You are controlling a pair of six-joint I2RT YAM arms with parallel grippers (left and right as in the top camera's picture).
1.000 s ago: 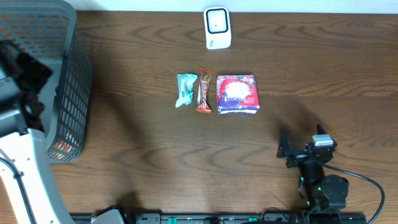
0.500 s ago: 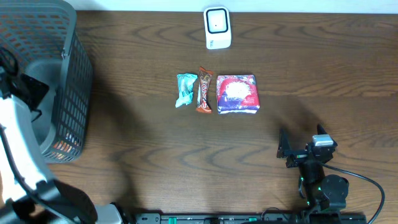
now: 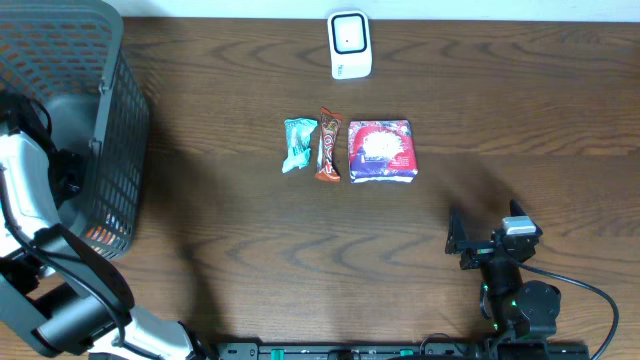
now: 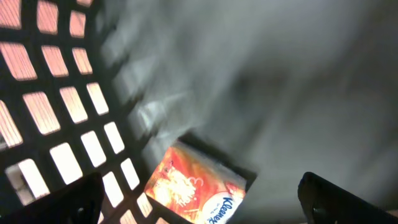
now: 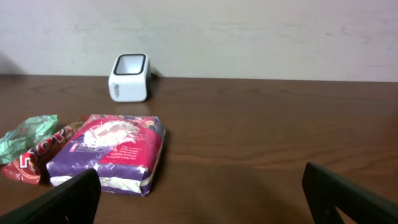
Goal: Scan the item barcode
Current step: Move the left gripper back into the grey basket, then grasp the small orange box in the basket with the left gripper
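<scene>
The orange Kleenex pack [image 4: 194, 186] still lies below my open left gripper's fingers on the basket's bottom, so next that gripper will move down until they straddle it and close.
Three items lie in a row mid-table: a teal packet [image 3: 298, 144], a brown candy bar [image 3: 328, 145] and a purple-and-red tissue pack [image 3: 381, 151]. The white scanner [image 3: 349, 44] stands behind them at the far edge. My left gripper [image 4: 202, 202] is open inside the grey basket [image 3: 112, 90], above an orange Kleenex pack [image 4: 194, 186] on the basket floor, and holds nothing. My right gripper [image 3: 485, 232] rests open at the front right, facing the tissue pack [image 5: 109, 152] and the scanner [image 5: 130, 76], well short of both.
The mesh basket fills the far left of the table, and its wall [image 4: 68, 118] stands close to my left fingers. The right arm's base and cable [image 3: 560, 290] sit at the front edge. Bare wood lies between the items and my right gripper.
My left arm has swung over the basket, its gripper moving down into it. The right arm and the items have not moved.
</scene>
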